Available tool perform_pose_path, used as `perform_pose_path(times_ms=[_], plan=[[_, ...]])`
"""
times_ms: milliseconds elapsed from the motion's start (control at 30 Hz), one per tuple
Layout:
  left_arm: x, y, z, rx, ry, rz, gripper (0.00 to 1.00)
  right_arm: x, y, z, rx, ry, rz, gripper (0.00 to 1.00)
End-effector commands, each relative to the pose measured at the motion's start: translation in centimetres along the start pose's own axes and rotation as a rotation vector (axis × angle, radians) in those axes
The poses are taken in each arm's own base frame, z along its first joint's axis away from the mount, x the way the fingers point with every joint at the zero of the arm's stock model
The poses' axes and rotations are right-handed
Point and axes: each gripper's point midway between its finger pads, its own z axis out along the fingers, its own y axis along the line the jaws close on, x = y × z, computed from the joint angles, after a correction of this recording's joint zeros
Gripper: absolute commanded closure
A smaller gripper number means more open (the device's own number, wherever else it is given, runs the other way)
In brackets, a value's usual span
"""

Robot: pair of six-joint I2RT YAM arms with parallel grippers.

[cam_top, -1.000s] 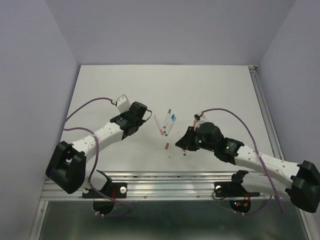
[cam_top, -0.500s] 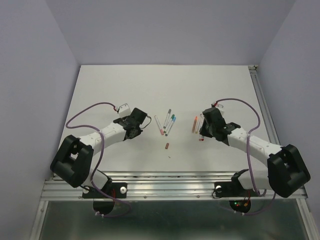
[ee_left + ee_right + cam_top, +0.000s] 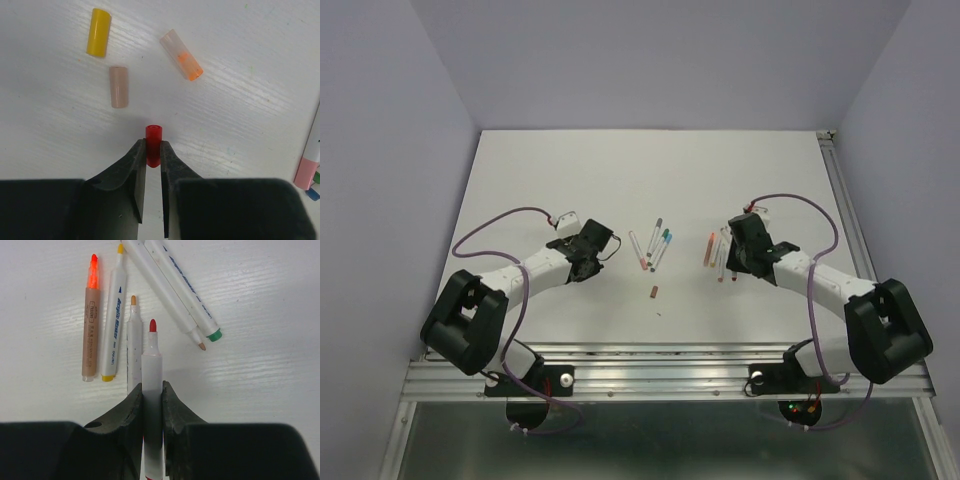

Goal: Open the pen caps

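The white pen comes down beside the tan-tipped one next, and my right gripper releases it on the tabletop. The other uncapped pens lie lined up there.
My left gripper is shut on a small red pen cap, low over the table. Loose caps lie just ahead: yellow, pale pink and clear orange. My right gripper is shut on an uncapped white pen with a red tip. It is held over a row of uncapped pens: orange, yellow-ended and a tan-tipped one. In the top view the left gripper is left of centre and the right gripper is right of centre.
Several capped pens lie fanned out at the table's middle between the arms. A small brown cap lies nearer the front. Two more long white pens, one with a green end, lie ahead right of the right gripper. A pink-ended pen lies at the left wrist view's right edge.
My right arm has swung from the front centre out to the right, carrying the red-tipped pen to the row of uncapped pens. My left arm has come down lower toward the loose caps.
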Motion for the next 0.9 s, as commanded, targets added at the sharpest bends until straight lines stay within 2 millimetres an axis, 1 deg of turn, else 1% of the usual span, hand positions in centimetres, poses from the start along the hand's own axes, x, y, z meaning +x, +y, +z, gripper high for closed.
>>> perform_pose_path(times_ms=[0,100,133,167,200,267,333,367,433,467,567,600,667,700,733,867], plan=[[-1.6,-0.8,-0.6,0.018,-0.036,0.004,0.77,-1.5,0.7,0.4,-0.028,-0.047,-0.031,0.94],[-1.8,-1.2,-0.7,0.028,-0.038,0.004,0.76,-1.3,0.5,0.7,-0.020,-0.043,-0.039,0.93],[-1.9,-1.4,-0.7,0.035,-0.033,0.004,0.70,-1.2,0.5,0.9,-0.017,-0.036,-0.040,0.92],[-1.9,-1.5,-0.8,0.037,-0.031,0.003,0.70,-1.2,0.5,1.0,-0.014,-0.034,-0.040,0.92],[-2.0,-1.8,-0.9,0.046,-0.029,0.002,0.61,-1.0,0.6,1.1,-0.019,-0.026,-0.045,0.89],[-2.2,-2.0,-1.1,0.058,-0.028,0.002,0.59,-1.1,0.6,1.2,-0.010,-0.023,-0.045,0.87],[-2.4,-2.3,-1.4,0.072,-0.030,0.004,0.49,-0.8,0.3,1.4,0.010,-0.009,-0.039,0.85],[-2.5,-2.6,-1.7,0.084,-0.026,0.002,0.40,-0.7,0.1,1.6,0.022,-0.007,-0.036,0.86],[-2.8,-3.2,-2.3,0.122,-0.029,0.002,0.31,-0.7,0.1,1.6,0.028,-0.004,-0.034,0.85],[-2.7,-3.7,-2.6,0.153,-0.019,0.009,0.22,-0.7,0.1,1.6,0.032,-0.004,-0.032,0.85],[-3.4,-4.8,-3.9,0.230,-0.029,0.001,0.16,-0.7,0.0,1.7,0.035,-0.002,-0.033,0.83],[-3.8,-5.1,-4.4,0.255,-0.041,-0.001,0.13,-0.7,0.1,1.7,0.035,-0.001,-0.033,0.80],[-4.1,-5.6,-4.9,0.280,-0.046,-0.003,0.11,-0.5,0.0,1.8,0.039,0.008,-0.037,0.75],[-4.4,-5.8,-5.0,0.290,-0.050,-0.004,0.08,-0.4,0.0,1.9,0.042,0.012,-0.038,0.74],[-4.5,-6.0,-5.2,0.297,-0.053,-0.006,0.08,-0.3,-0.1,1.9,0.044,0.016,-0.037,0.74],[-4.9,-6.7,-5.5,0.318,-0.052,-0.010,0.07,-0.3,-0.2,1.6,0.045,0.018,-0.031,0.65]])
